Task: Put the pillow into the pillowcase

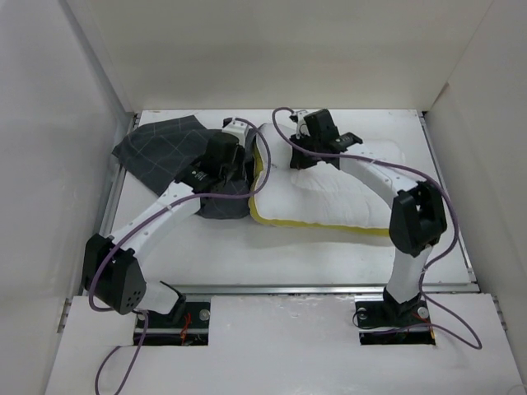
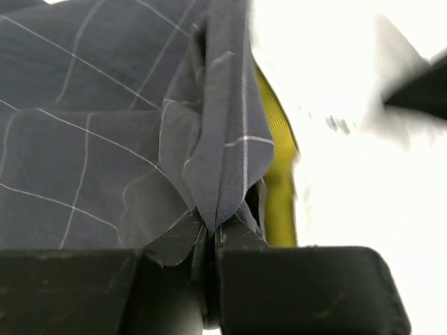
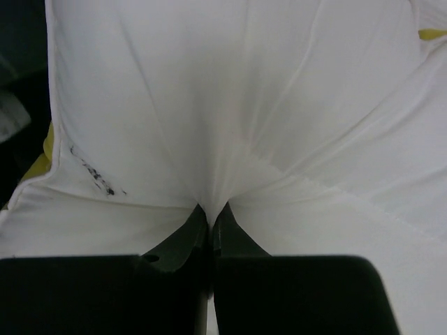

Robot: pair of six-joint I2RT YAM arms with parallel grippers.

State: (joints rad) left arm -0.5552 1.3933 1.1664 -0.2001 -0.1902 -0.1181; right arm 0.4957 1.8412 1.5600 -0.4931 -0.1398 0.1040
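Note:
The pillow's end is still outside, so my right gripper needs to go left in the top view next, toward the pillowcase's bunched edge, and release the pillow (image 1: pixel 346 193).
The white pillow (image 1: pixel 346 193) with a yellow seam lies across the middle of the table. To its left lies the dark grey checked pillowcase (image 1: pixel 165 148), its right edge bunched against the pillow's left end. My left gripper (image 1: pixel 233 169) is shut on a fold of the pillowcase (image 2: pixel 216 153) at that edge; the yellow seam (image 2: pixel 279 181) runs just beyond the fold. My right gripper (image 1: pixel 303 155) is shut on a pinch of the pillow (image 3: pixel 230 125) near its far left corner, with the white cloth drawn into creases at the fingertips (image 3: pixel 183 241).
White walls enclose the table on three sides. A metal rail (image 1: pixel 288 288) runs along the table's near edge in front of the arm bases. Purple cables loop from both arms.

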